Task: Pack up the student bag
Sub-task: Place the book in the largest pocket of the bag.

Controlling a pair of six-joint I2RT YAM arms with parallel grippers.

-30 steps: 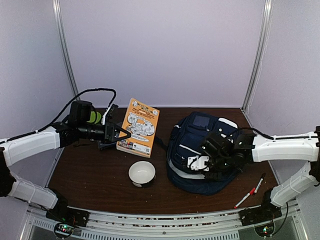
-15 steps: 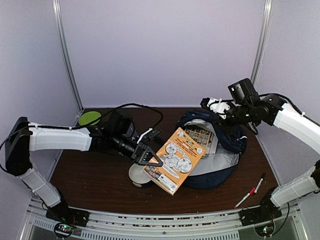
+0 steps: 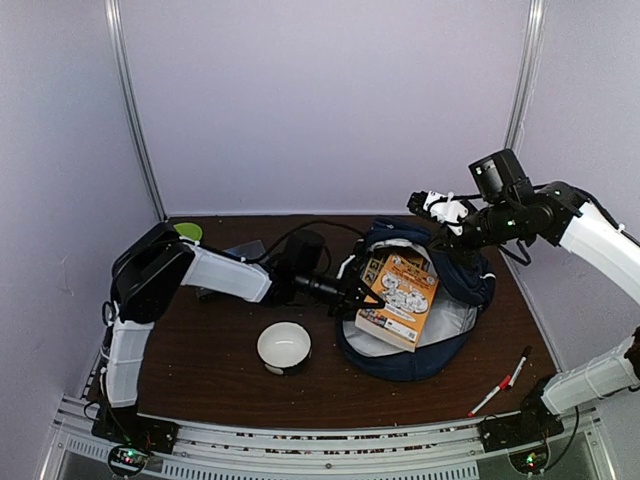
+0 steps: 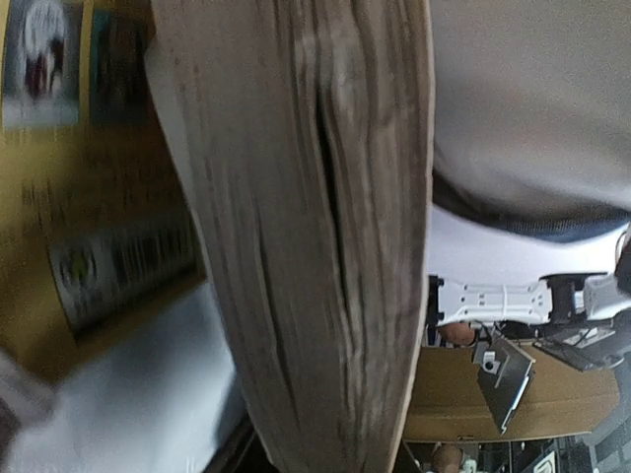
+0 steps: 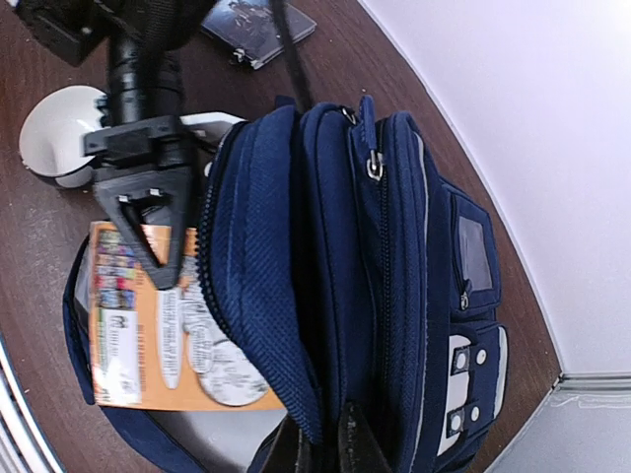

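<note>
My right gripper lowers back toward the bag's near rim [image 3: 402, 366] [image 5: 140, 430] next and releases the bag's flap. That rim lies below the gripper and nearer my base.
The student bag [image 3: 455, 275] is a navy backpack lying open at the right of the table, its grey lining showing. My right gripper [image 3: 442, 230] is shut on the bag's upper flap and holds it raised; in the right wrist view its fingers [image 5: 347, 441] pinch the blue fabric [image 5: 375, 246]. My left gripper [image 3: 370, 297] is shut on an orange book [image 3: 400, 300] and holds it tilted in the bag's opening. The right wrist view shows that gripper [image 5: 148, 236] on the book [image 5: 138, 355]. The left wrist view is filled by the book's page edge [image 4: 315, 236].
A white bowl [image 3: 284, 347] stands left of the bag at the front. A red marker [image 3: 490, 396] and a second pen [image 3: 520, 366] lie at the front right. A dark notebook [image 3: 245, 250] and a green object [image 3: 186, 231] are at the back left.
My left gripper has carried the orange book from the back left of the table rightward into the bag's opening. My right gripper has lifted the bag's flap and keeps it up.
</note>
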